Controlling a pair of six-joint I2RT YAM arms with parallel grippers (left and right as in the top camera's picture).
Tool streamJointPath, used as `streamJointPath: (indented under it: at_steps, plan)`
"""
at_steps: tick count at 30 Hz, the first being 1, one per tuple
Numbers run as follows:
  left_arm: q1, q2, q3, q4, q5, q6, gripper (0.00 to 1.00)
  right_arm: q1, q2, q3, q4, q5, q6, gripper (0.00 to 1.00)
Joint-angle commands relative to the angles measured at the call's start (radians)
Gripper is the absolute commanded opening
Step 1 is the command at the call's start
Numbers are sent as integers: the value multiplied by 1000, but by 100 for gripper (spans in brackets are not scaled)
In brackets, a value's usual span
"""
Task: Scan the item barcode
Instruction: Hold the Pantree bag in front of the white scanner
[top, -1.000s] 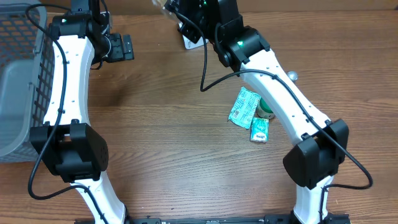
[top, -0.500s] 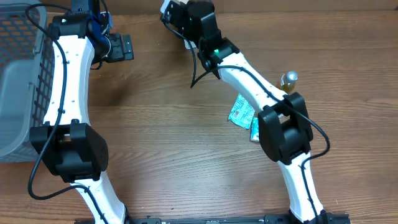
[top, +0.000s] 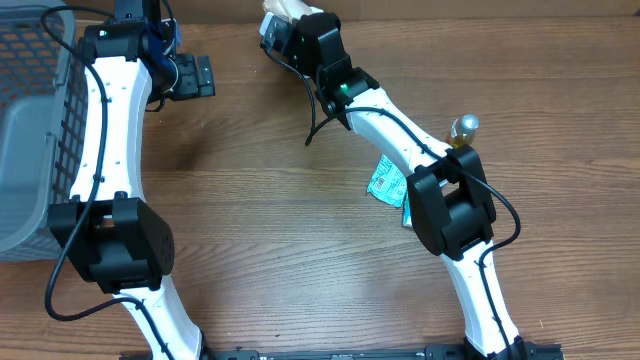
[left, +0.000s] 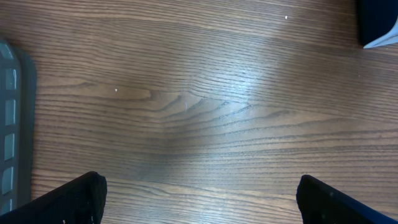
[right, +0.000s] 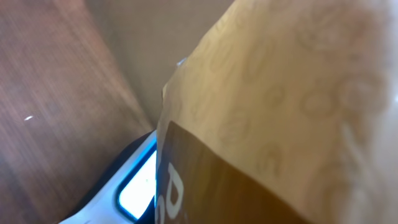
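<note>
The bare wood beside the green packets lies below my right gripper, nearer my base, so it will move back and down to release the packet there next.
A tan and brown packet (right: 267, 124) fills the right wrist view, very close to the lens. Beside its left edge shows the scanner (right: 134, 186), with a bright white window in a pale frame. From overhead, my right gripper (top: 281, 24) is at the table's far edge, shut on the packet (top: 287, 7), whose tan end sticks out past it. The gripper's own fingers are hidden behind the packet. My left gripper (top: 196, 75) hangs open over bare wood at the far left, its two dark fingertips (left: 74, 199) wide apart with nothing between them.
A grey basket (top: 30, 130) stands at the left edge, its rim (left: 12, 124) also in the left wrist view. Green packets (top: 385, 180) and a small silver-capped bottle (top: 463, 127) lie by the right arm. A dark object (left: 379, 22) with a pale edge sits in the left wrist view's top right corner.
My right arm has swung left and back along the far edge, carrying the packet with it. The left arm has not moved.
</note>
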Motion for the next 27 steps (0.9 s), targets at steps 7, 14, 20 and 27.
streamJointPath:
  at_steps: [7, 14, 20, 27]
  plan:
    - [-4, -13, 8, 1, -6, 0, 100, 5, 1, 15, -25, -161, 249, 4]
    - [-4, -13, 8, 1, -6, 0, 99, 3, 1, 15, -132, -161, 276, 4]
    - [-4, -13, 8, 1, -6, 1, 99, 2, 1, 15, -160, -161, 317, 4]
    - [-4, -13, 8, 1, -6, 0, 99, -11, -66, 38, -153, -184, 389, 4]
